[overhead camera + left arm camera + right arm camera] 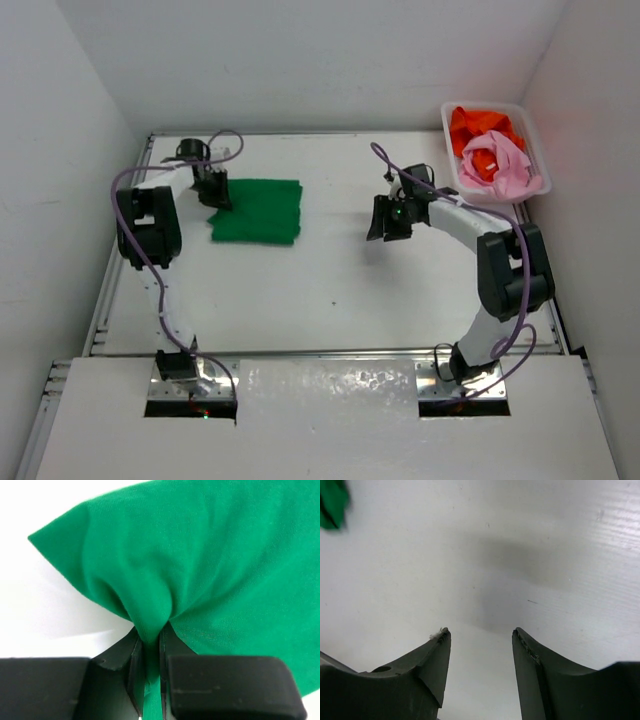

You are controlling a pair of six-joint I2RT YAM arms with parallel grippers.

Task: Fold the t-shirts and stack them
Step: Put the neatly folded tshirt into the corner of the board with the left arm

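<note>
My left gripper is to slide the green t-shirt [258,211] outward and to its left in the top view, toward the table's bare far corner, and let go of it.
The green t-shirt [258,211] lies folded on the left half of the white table. My left gripper [217,192] is shut on its left edge; in the left wrist view the green cloth [200,565] is pinched between the black fingers [122,665]. The orange t-shirt [480,127] and the pink t-shirt [500,165] lie crumpled in the white basket [536,150] at the back right. My right gripper [386,222] is open and empty above the bare table middle, its fingertips [440,645] apart. A corner of the green shirt [332,502] shows at the top left of the right wrist view.
White walls close in the table on the left, back and right. The arm bases sit at the near edge. Purple cables loop along both arms.
</note>
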